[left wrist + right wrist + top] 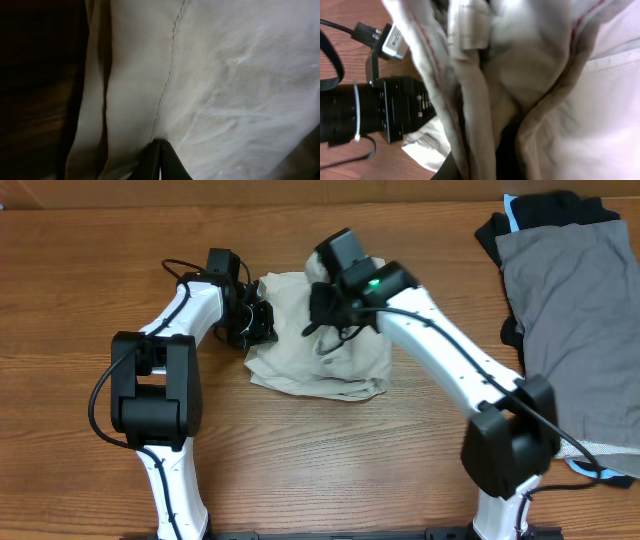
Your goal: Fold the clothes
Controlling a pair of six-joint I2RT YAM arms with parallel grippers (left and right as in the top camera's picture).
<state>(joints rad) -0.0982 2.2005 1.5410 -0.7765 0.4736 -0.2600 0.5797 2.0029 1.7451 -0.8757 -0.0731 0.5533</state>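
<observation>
The robot needs to carry the fold hanging from the right gripper's shut fingers over the shorts, across toward the shorts' edge by the left gripper [274,330] [433,136], before the right gripper opens.
The clothes, a pair of crumpled beige shorts [330,365], lie bunched at the middle of the wooden table [330,470]. My left gripper [262,320] is at their left edge. In the left wrist view its fingers [160,152] press together on the cloth [225,75], and a seam runs down into the tip. My right gripper [325,308] sits on the upper middle of the heap. In the right wrist view it [480,165] is shut on a hanging fold of the shorts [540,75], which covers most of the fingers. The left arm's black wrist [375,112] shows beside that fold.
A grey garment [570,320] lies spread at the right side of the table, on top of a black garment with light-blue trim [540,210]. Both arm bases stand at the table's near edge.
</observation>
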